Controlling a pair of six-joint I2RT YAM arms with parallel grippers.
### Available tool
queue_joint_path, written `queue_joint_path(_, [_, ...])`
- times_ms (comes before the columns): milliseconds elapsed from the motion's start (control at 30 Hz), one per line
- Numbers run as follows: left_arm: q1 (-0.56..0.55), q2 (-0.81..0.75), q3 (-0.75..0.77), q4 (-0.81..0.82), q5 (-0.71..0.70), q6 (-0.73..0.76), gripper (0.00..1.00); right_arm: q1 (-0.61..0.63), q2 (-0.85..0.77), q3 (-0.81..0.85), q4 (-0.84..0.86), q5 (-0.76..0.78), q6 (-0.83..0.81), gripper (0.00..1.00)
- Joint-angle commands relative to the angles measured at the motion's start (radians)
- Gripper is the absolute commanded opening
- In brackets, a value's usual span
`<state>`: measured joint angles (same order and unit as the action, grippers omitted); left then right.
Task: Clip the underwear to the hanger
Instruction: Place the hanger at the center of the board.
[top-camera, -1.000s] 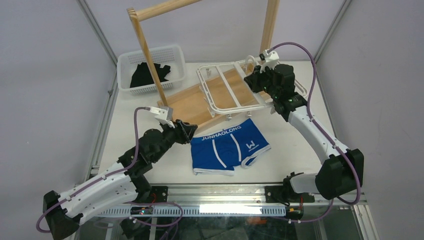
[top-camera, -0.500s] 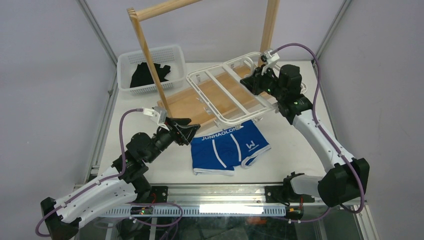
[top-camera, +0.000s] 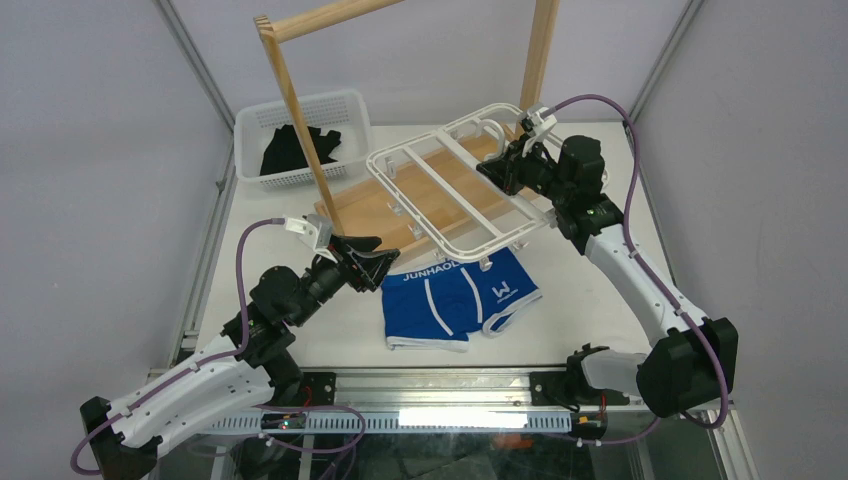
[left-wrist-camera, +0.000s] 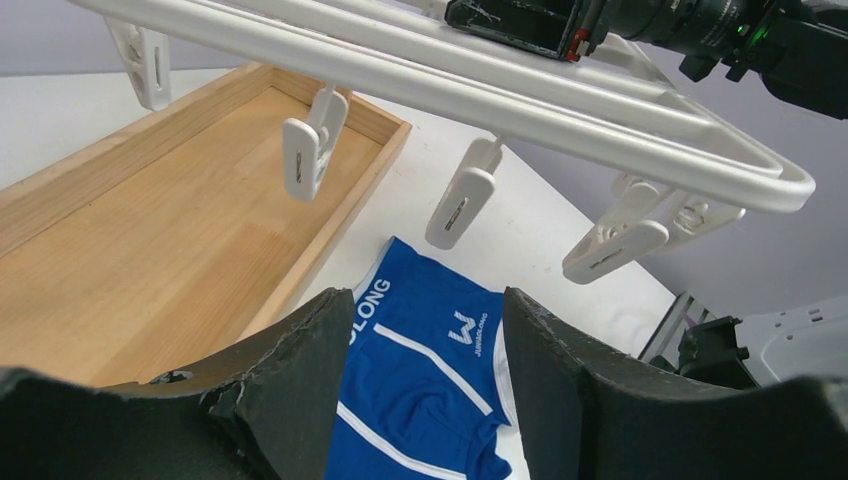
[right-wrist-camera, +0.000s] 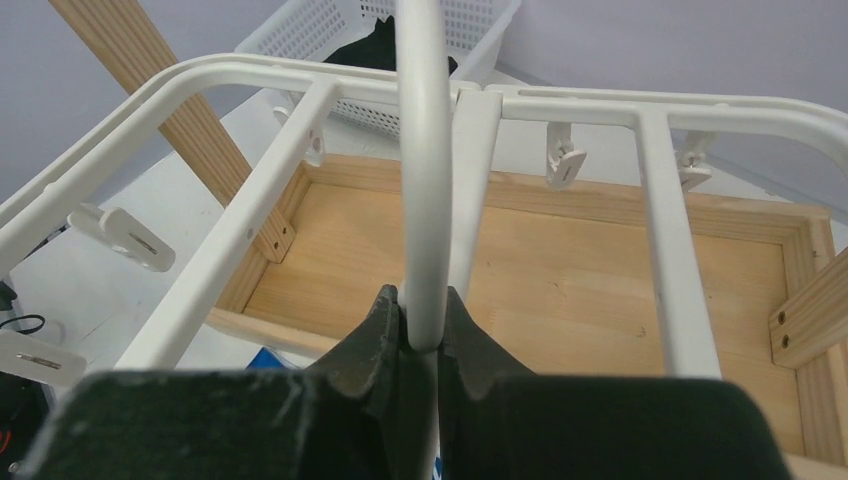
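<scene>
The hanger's frame hangs in midair. So my right gripper will next move down toward the wooden base, left in the top view, then release the hanger's hook.
The blue underwear lies flat on the white table, waistband toward the wooden base; it also shows in the left wrist view. My right gripper is shut on the hook of the white hanger and holds the frame tilted in the air above the wooden base; the right wrist view shows the hook pinched between the fingers. Small clips dangle from the frame over the underwear. My left gripper is open and empty, just left of the waistband.
A tall wooden rack stands on a wooden base tray at the back. A white basket holding a black garment sits at the back left. The table's near edge is a metal rail.
My right gripper has turned the hanger in the air and swung its left end toward the front, tilted over the underwear's waistband. My left gripper has risen a little beside the waistband.
</scene>
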<state>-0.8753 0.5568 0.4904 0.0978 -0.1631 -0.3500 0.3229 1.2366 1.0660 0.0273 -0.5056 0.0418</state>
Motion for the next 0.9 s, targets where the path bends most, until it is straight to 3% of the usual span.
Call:
queue_joint_path(0, [0.006, -0.01, 0.01, 0.029, -0.051, 0.012, 0.57, -0.011, -0.014, 0.005, 0.233, -0.046, -0.016, 0.0])
queue_joint_path(367, [0.006, -0.118, 0.007, -0.126, -0.118, -0.038, 0.57, -0.025, 0.237, 0.077, 0.347, -0.202, -0.126, 0.0])
queue_joint_path(667, [0.007, -0.114, 0.035, -0.171, -0.111, -0.059, 0.57, -0.054, 0.461, 0.154, 0.416, -0.349, -0.167, 0.0])
queue_joint_path(867, [0.007, -0.093, 0.052, -0.181, -0.109, -0.053, 0.57, -0.063, 0.636, 0.296, 0.31, -0.355, -0.189, 0.02])
